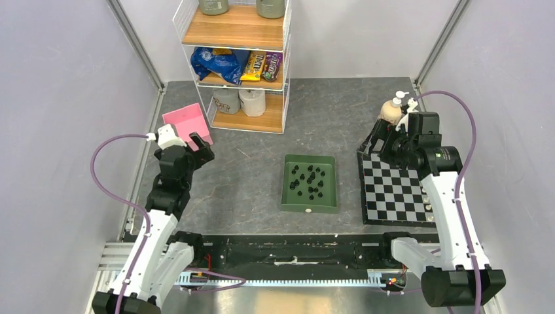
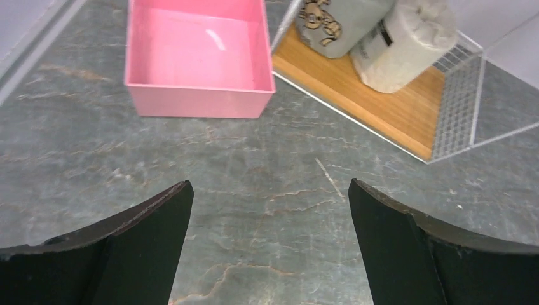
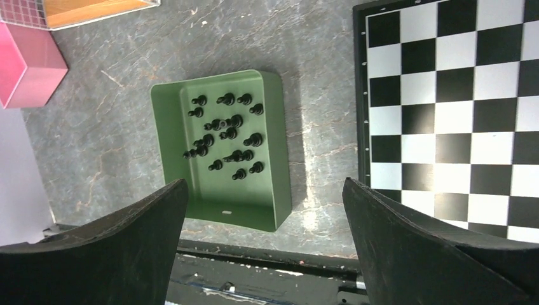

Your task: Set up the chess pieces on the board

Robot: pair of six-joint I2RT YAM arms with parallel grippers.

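Observation:
I need to swing my right gripper across and down next, as the black piece toward the tray's far board-side corner lies apart, below it and left in the top view.
Several tiny black chess pieces [image 1: 309, 180] lie scattered in a green tray [image 1: 288, 196] at the table's middle; the right wrist view shows the pieces [image 3: 225, 130] from above. The checkered board [image 1: 393, 193] lies flat to the tray's right, and the squares of the board [image 3: 445, 127] that show are bare. A few small white pieces [image 1: 429, 199] stand along its right edge, partly behind the right arm. My right gripper [image 1: 379, 139] hangs open high over the board's far left corner, holding nothing [image 3: 264, 181]. Far to the left, my left gripper [image 1: 199, 147] is open and empty over bare table [image 2: 270, 184].
A pink box [image 1: 186, 123] [image 2: 197, 54] sits just beyond the left gripper. A wire shelf unit [image 1: 239, 65] with wooden boards [image 2: 381, 95] stands at the back. A cream soap pump bottle [image 1: 393, 110] stands behind the board. Walls close in on both sides.

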